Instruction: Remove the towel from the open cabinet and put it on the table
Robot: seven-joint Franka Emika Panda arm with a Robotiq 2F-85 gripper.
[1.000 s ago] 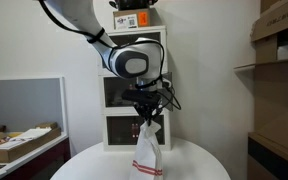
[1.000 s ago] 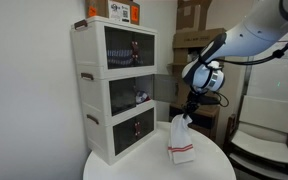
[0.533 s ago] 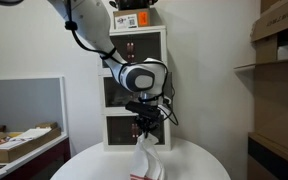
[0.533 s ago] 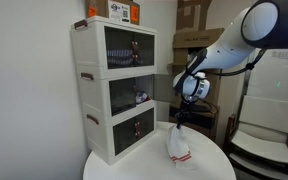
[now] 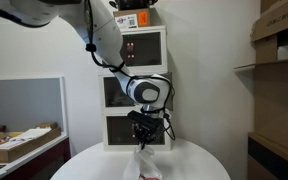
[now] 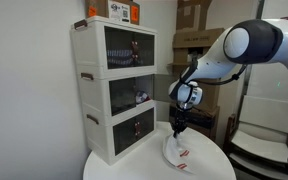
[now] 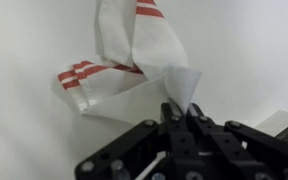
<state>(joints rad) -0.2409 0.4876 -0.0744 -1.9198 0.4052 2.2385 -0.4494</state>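
Note:
I will lower my gripper toward the round white table and open it to let go of the pinched corner, because most of the towel is already lying there.
The towel (image 5: 144,166), white with red stripes, lies crumpled on the round white table (image 5: 94,168); it also shows in an exterior view (image 6: 174,153) and in the wrist view (image 7: 134,60). My gripper (image 5: 144,142) is low over the table, in front of the white three-tier cabinet (image 5: 117,100), and shut on a pinched corner of the towel (image 7: 180,100). In an exterior view the gripper (image 6: 176,130) stands to the right of the cabinet (image 6: 112,85), just above the table (image 6: 214,160). Most of the cloth rests on the tabletop.
A cluttered desk with a grey partition (image 5: 24,115) stands beside the table. Brown shelving with cardboard boxes (image 5: 279,70) is on the far side. A box (image 6: 119,12) sits on top of the cabinet. A chair (image 6: 259,140) stands behind the table.
My gripper has come down toward the table with the towel. The towel, which hung upright a second ago, has collapsed onto the tabletop.

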